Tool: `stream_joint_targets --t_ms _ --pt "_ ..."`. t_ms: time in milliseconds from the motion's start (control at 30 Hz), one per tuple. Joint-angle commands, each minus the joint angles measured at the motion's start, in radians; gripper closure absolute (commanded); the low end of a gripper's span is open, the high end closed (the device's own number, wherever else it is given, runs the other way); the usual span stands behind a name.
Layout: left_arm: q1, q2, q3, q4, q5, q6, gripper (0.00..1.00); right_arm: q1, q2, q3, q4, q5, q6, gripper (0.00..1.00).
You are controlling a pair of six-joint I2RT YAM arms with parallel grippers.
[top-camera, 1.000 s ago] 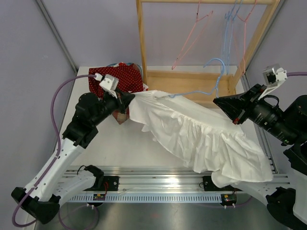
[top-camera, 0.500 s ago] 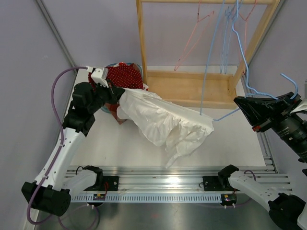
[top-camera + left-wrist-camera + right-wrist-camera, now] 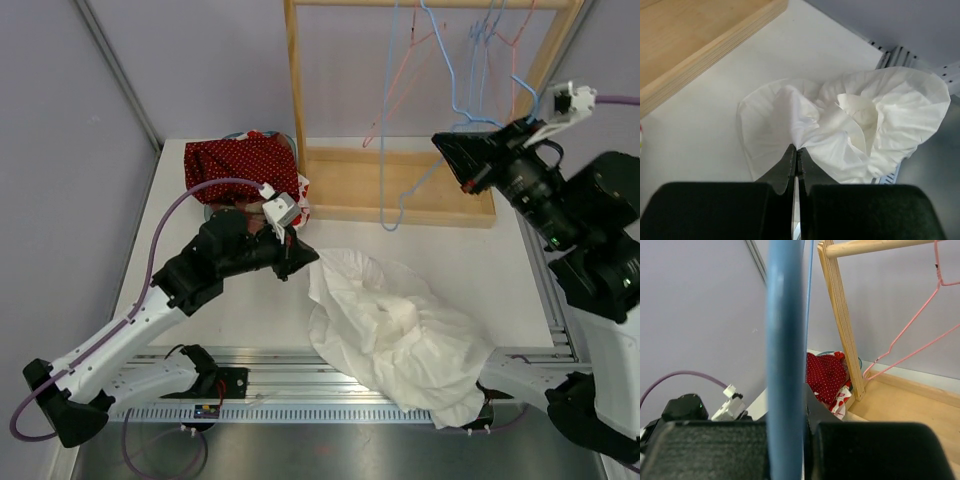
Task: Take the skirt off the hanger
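My right gripper moves outward next, to its left in the top view, to the rack's bar (image 3: 388,3), hooks the bare hanger over it and lets go.
The white skirt (image 3: 400,330) lies crumpled on the table's near middle, free of the hanger, its lower edge spilling over the front rail. My left gripper (image 3: 307,262) is shut on a fold at the skirt's left edge. The left wrist view shows the jaws (image 3: 797,151) pinching that fold of the skirt (image 3: 855,125). My right gripper (image 3: 443,148) is raised at the right, shut on the bare blue hanger (image 3: 410,185), which dangles in front of the rack. In the right wrist view the hanger's wire (image 3: 785,340) runs upright through the gripper (image 3: 799,402).
A wooden rack (image 3: 400,190) stands at the back with pink hangers (image 3: 400,90) and more blue hangers (image 3: 478,60) on its bar. A red dotted garment (image 3: 240,160) lies at the back left. An aluminium rail (image 3: 280,365) runs along the front.
The skirt has slid off the blue hanger and dropped in a heap. My left gripper pulled it toward the near middle. My right gripper swung the empty hanger up toward the rack.
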Motion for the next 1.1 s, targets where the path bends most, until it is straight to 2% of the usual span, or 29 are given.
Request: stream_joint_targets --t_ms 0,100,167,533,700,933,1067 --pt "0.004 -0.025 0.042 -0.112 -0.272 0.027 1.00 0.001 0.118 0.095 0.083 -0.034 0.018 1.00" --pt "0.004 -0.027 0.075 -0.183 -0.418 0.032 1.00 0.001 0.237 0.186 0.039 -0.063 0.029 1.00" --pt "0.004 -0.036 0.087 -0.194 -0.437 0.039 1.00 0.001 0.298 0.216 0.017 -0.065 0.042 1.00" --pt "0.004 -0.063 0.043 -0.128 -0.344 0.007 1.00 0.001 0.405 0.221 -0.104 0.067 0.068 1.00" --pt "0.004 -0.065 0.044 -0.124 -0.331 0.006 1.00 0.000 0.513 0.384 -0.208 0.130 0.067 1.00" --pt "0.004 -0.086 0.024 -0.124 -0.339 0.007 1.00 0.000 0.634 0.494 -0.270 0.134 0.067 1.00" --pt "0.005 -0.102 0.012 -0.120 -0.338 0.012 1.00 0.000 0.607 0.422 -0.265 0.090 0.085 1.00"
